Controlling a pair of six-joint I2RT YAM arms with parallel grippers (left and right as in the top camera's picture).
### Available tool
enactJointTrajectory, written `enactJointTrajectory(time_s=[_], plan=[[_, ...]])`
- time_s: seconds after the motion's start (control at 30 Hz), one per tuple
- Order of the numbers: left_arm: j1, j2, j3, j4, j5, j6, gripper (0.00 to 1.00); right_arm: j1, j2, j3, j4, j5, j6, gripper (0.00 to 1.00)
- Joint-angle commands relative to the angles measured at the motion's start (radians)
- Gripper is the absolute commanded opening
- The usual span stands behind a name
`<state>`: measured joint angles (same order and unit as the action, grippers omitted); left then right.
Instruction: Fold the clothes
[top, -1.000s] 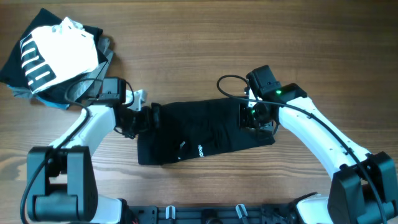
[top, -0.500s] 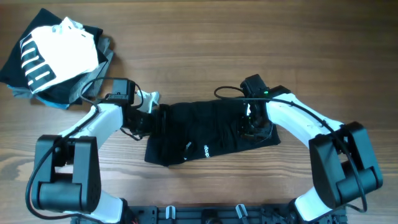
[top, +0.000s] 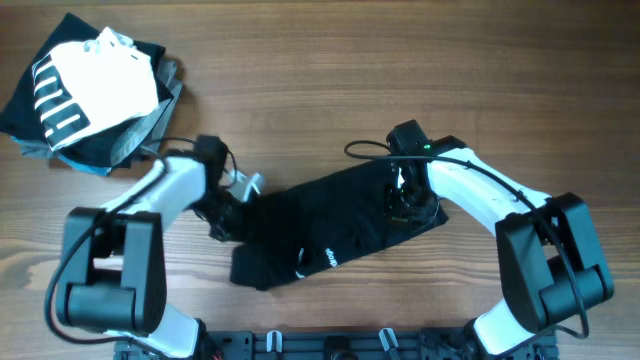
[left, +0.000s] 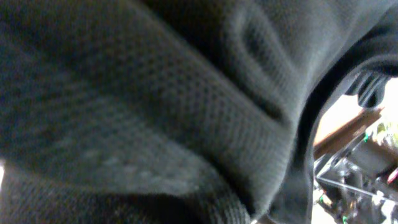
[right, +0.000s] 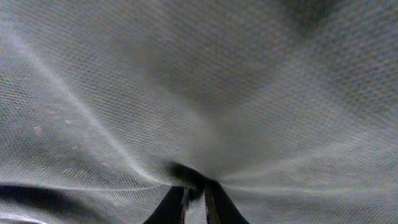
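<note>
The T-shirt's pinched end goes up and to the right in the overhead view, over onto the T-shirt's middle (top: 338, 205) next. My left gripper releases it there, shortening the long T-shirt.
The clothes, a black T-shirt (top: 330, 225) folded into a long band, lie slanted across the middle of the table, with tiny white lettering (top: 330, 257) near the front edge. My left gripper (top: 232, 208) is at the band's left end, shut on the fabric. Black cloth (left: 155, 93) fills the left wrist view and hides the fingers. At the right end my right gripper (top: 405, 205) presses down. In the right wrist view the gripper (right: 194, 190) is pinched on the fabric (right: 199, 81), and creases spread out from its tips.
A pile of other garments (top: 90, 90), white on dark, sits at the far left corner. Bare wooden table (top: 330, 70) lies beyond the shirt. The arms' mounting rail (top: 330, 345) runs along the front edge.
My left gripper closed on the shirt's left end and moved toward the front, so the band now lies slanted. The right gripper tightened on the cloth and moved down and a little sideways.
</note>
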<state>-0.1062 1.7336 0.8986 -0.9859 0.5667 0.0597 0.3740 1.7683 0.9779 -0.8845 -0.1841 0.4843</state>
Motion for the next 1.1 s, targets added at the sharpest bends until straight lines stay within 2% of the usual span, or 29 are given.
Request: enactJointTrajectory(time_s=[0.0, 0.07, 0.2, 0.3, 0.63, 0.73, 0.77, 0.83, 0.87, 0.97, 1.07], plan=[[0.058, -0.083, 0.248, -0.187, -0.222, -0.043, 0.04, 0.001, -0.060, 0.003, -0.048, 0.019, -0.050, 0.13], [0.054, -0.091, 0.381, -0.259, -0.250, -0.042, 0.04, 0.001, -0.122, 0.017, -0.055, -0.005, -0.087, 0.14], [-0.003, -0.091, 0.499, -0.275, -0.250, -0.048, 0.04, 0.000, -0.233, 0.030, -0.051, -0.019, -0.092, 0.21], [-0.081, -0.082, 0.500, -0.243, -0.250, -0.081, 0.04, -0.007, -0.264, 0.030, -0.047, -0.019, -0.091, 0.24], [-0.388, 0.063, 0.493, -0.112, -0.250, -0.233, 0.06, -0.070, -0.261, 0.030, -0.025, -0.019, -0.081, 0.25], [-0.472, 0.117, 0.493, -0.062, -0.250, -0.307, 0.22, -0.093, -0.261, 0.030, -0.021, -0.019, -0.080, 0.27], [-0.497, 0.131, 0.493, -0.041, -0.250, -0.337, 0.36, -0.101, -0.261, 0.030, -0.020, -0.019, -0.081, 0.28], [-0.541, 0.143, 0.493, -0.017, -0.246, -0.364, 0.57, -0.115, -0.261, 0.030, -0.019, -0.019, -0.080, 0.34], [-0.554, 0.143, 0.495, -0.016, -0.246, -0.363, 1.00, -0.119, -0.261, 0.030, -0.019, -0.019, -0.081, 0.35], [-0.542, 0.132, 0.553, -0.078, -0.247, -0.356, 1.00, -0.120, -0.261, 0.030, -0.014, -0.019, -0.092, 0.44], [-0.489, 0.122, 0.669, -0.196, -0.257, -0.349, 1.00, -0.120, -0.261, 0.030, -0.005, -0.020, -0.118, 0.47]])
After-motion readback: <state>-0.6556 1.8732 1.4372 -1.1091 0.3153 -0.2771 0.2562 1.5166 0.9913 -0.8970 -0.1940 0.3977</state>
